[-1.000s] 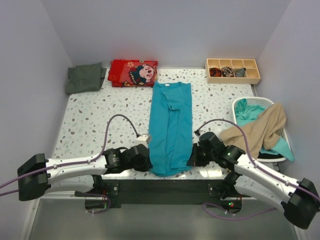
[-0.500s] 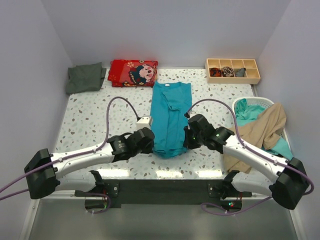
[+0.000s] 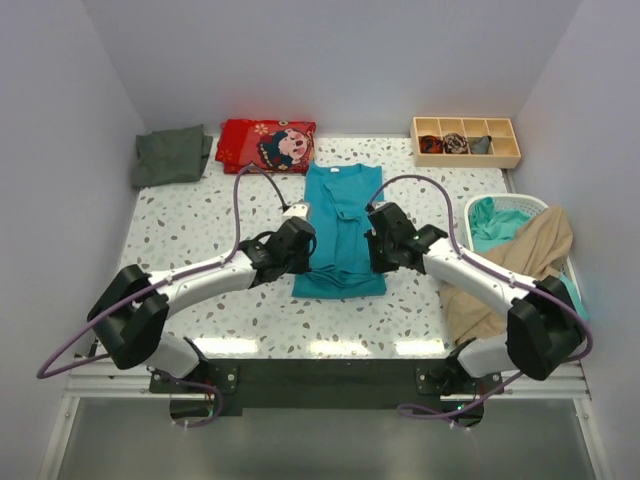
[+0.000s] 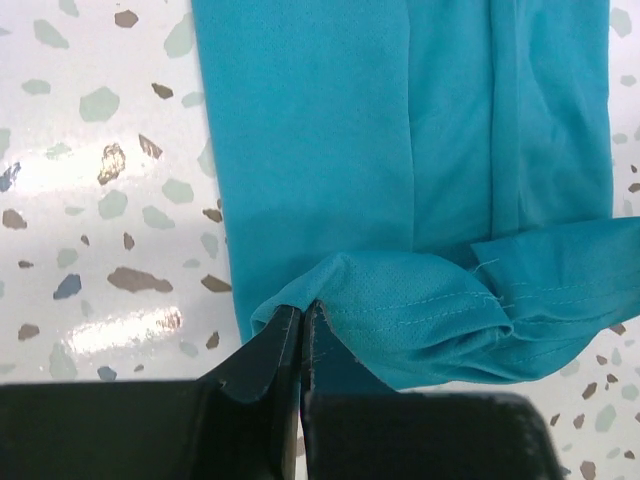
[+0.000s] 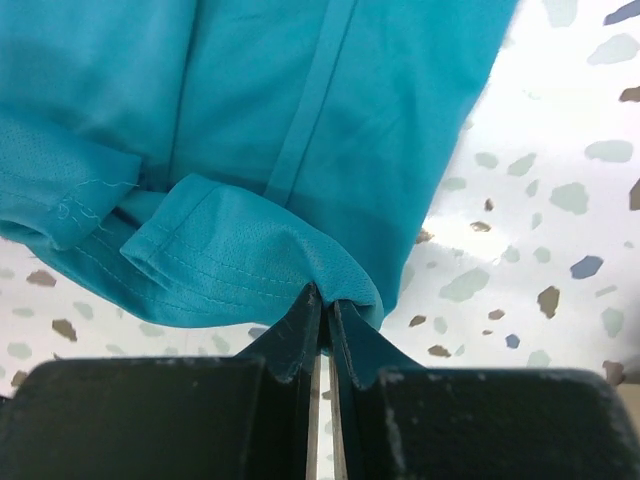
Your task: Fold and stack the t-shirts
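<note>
My left gripper carries the hem's corner away from my base along the bright teal t-shirt's side edge (image 4: 222, 130) next, then lays the corner there.
The bright teal t-shirt (image 3: 341, 225) lies lengthwise in the middle of the table, its near hem lifted and doubled back over its middle. My left gripper (image 3: 304, 247) is shut on the hem's left corner (image 4: 300, 300). My right gripper (image 3: 377, 247) is shut on the hem's right corner (image 5: 325, 292). The dark grey-green t-shirt (image 3: 171, 154) lies folded at the far left. The beige t-shirt (image 3: 515, 262) hangs over the white basket (image 3: 520, 203) at the right.
A red printed cloth (image 3: 267, 145) lies at the back. A wooden divided tray (image 3: 465, 141) with small dark bundles stands at the back right. More teal cloth (image 3: 490, 222) sits in the basket. Walls close in on the left, back and right.
Both grippers have carried the teal shirt's near hem away from the table's front edge toward the back, folding the lower part over the middle. The shirt now looks much shorter.
</note>
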`<state>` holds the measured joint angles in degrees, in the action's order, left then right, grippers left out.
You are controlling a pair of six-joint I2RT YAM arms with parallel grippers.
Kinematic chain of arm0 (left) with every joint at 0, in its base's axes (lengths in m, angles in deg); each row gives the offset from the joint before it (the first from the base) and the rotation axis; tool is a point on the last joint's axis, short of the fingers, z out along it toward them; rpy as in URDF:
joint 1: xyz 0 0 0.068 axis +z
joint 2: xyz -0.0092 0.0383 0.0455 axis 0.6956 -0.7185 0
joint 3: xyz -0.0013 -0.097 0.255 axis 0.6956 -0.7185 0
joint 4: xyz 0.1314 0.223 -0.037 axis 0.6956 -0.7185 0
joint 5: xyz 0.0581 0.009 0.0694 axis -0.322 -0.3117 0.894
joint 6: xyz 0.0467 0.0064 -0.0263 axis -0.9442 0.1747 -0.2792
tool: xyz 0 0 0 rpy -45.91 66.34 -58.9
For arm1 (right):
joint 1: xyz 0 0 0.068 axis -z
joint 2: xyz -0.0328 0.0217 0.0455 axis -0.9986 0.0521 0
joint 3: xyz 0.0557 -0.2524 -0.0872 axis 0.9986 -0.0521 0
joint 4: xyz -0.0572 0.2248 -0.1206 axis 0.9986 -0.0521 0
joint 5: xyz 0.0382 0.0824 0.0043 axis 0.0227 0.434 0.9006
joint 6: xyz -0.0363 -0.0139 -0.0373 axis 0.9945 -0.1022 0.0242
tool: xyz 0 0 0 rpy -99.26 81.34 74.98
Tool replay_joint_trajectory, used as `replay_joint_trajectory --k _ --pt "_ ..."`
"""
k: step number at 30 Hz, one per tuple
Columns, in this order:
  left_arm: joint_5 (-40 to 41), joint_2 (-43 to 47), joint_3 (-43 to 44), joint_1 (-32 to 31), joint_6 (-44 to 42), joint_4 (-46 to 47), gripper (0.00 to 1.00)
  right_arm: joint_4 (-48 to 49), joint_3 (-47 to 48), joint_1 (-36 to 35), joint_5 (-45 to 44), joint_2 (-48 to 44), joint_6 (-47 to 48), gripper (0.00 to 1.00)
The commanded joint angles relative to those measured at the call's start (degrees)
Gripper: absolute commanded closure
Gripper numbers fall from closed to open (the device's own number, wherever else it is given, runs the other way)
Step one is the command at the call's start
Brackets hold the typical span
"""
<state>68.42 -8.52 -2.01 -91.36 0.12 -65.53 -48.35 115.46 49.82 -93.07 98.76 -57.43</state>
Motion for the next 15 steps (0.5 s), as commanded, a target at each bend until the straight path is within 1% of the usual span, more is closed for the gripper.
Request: replay_joint_trajectory --k 1,6,9,11,14,15 --pt "-3.1 -3.2 3.8 2.4 -3.9 5.0 1.00 3.0 3.5 3.3 1.9 2.9 2.9 0.94" --pt "-5.3 -6.5 5.5 5.5 -5.0 6.6 1.00 3.8 5.8 5.7 3.1 8.0 4.1 0.90" --pt "-5.4 -8.4 6.8 7.1 -6.0 7.4 1.00 4.5 8.5 6.3 3.4 11.2 4.7 0.96" --pt "-5.7 -9.5 8.0 8.4 -6.7 8.0 1.00 4.7 10.0 6.9 3.5 13.3 5.5 0.89" --pt "-6.1 -11.9 9.8 9.6 -7.5 8.3 1.00 4.2 12.5 7.1 1.0 15.5 6.5 0.87" --pt "-5.9 -13.0 10.0 9.8 -7.8 8.7 1.00 4.3 13.2 7.2 0.2 15.7 6.8 0.89"
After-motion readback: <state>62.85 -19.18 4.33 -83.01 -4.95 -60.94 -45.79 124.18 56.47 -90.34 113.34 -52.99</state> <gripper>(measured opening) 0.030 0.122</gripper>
